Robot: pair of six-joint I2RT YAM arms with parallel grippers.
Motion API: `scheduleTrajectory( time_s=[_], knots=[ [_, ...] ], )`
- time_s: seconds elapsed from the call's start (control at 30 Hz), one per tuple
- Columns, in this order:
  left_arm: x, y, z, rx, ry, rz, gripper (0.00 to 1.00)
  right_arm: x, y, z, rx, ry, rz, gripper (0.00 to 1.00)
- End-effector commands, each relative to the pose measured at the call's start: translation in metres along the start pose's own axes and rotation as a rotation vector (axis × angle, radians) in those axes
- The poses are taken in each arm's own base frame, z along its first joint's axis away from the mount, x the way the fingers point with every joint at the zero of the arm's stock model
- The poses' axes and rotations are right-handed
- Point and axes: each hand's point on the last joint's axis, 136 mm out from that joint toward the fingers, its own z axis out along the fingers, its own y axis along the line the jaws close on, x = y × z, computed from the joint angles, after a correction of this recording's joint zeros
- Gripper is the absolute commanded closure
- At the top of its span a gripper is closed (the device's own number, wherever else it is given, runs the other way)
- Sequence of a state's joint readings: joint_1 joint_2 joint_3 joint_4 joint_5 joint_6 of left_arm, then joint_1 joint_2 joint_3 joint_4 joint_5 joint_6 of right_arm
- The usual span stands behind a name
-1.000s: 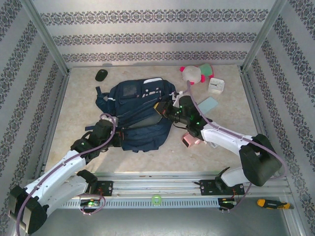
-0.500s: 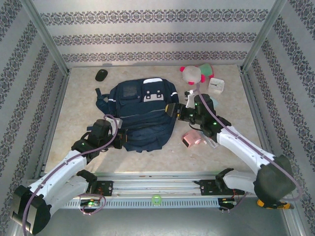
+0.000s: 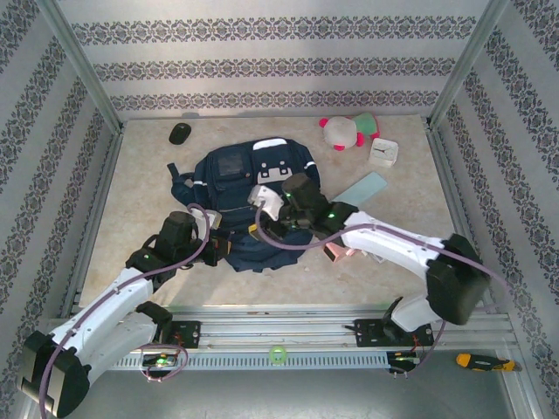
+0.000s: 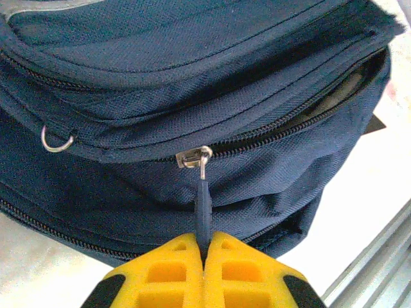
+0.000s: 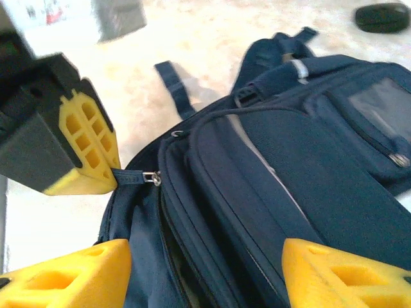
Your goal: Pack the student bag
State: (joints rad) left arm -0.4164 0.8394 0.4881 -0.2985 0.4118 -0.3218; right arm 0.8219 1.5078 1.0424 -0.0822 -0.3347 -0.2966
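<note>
Next, the left gripper moves outward along the bag's side toward the bag's strap buckle (image 3: pixel 199 198) and releases the zipper pull, as the zipper's closed part lies outward of it.
The student bag (image 3: pixel 238 179), a dark navy backpack, lies flat in the middle of the table. My left gripper (image 3: pixel 213 244) is at its near left edge, shut on the navy zipper pull (image 4: pixel 204 202) of the main compartment. The slider (image 4: pixel 192 157) sits at the end of a partly open zipper. My right gripper (image 3: pixel 272 218) hovers over the bag's near half, open wide with nothing between its fingers. In the right wrist view the bag (image 5: pixel 289 173) runs between those yellow fingertips (image 5: pixel 64 276), and the left gripper (image 5: pixel 83 144) holds the pull (image 5: pixel 131 176).
A black mouse (image 3: pixel 180 133) lies at the back left. A pink and white plush toy (image 3: pixel 348 131), a small white clock (image 3: pixel 383 153) and a pale blue flat case (image 3: pixel 362 187) lie to the bag's right. A pink item (image 3: pixel 336 251) sits under the right arm.
My right gripper has opened and swung from the bag's right side leftwards, over its near half. The left gripper has kept its hold on the zipper pull.
</note>
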Motion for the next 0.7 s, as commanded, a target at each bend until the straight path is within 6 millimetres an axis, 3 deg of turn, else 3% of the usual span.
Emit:
scheduleTrajectory(
  time_s=[0.0, 0.17, 0.2, 0.27, 0.37, 0.67],
  knots=[
    [-0.025, -0.015, -0.009, 0.065, -0.102, 0.061, 1.0, -0.013, 0.005, 0.019, -0.038, -0.032, -0.217, 0.38],
    [-0.025, -0.01, -0.012, 0.03, -0.107, 0.065, 1.0, 0.005, -0.007, 0.045, 0.022, 0.037, -0.316, 0.43],
    [-0.026, -0.008, -0.013, 0.02, -0.111, 0.063, 1.0, 0.006, -0.01, 0.047, 0.034, 0.045, -0.33, 0.5],
    [-0.025, 0.001, -0.013, -0.03, -0.106, 0.054, 1.0, 0.006, -0.012, 0.045, 0.045, 0.049, -0.365, 0.76],
    [-0.024, 0.019, -0.017, -0.136, -0.101, 0.036, 1.0, -0.003, -0.005, 0.029, 0.005, 0.001, -0.417, 1.0],
    [-0.048, 0.07, -0.027, -0.358, -0.137, -0.035, 1.0, -0.034, 0.014, -0.044, -0.216, -0.257, -0.407, 1.0]
  ],
)
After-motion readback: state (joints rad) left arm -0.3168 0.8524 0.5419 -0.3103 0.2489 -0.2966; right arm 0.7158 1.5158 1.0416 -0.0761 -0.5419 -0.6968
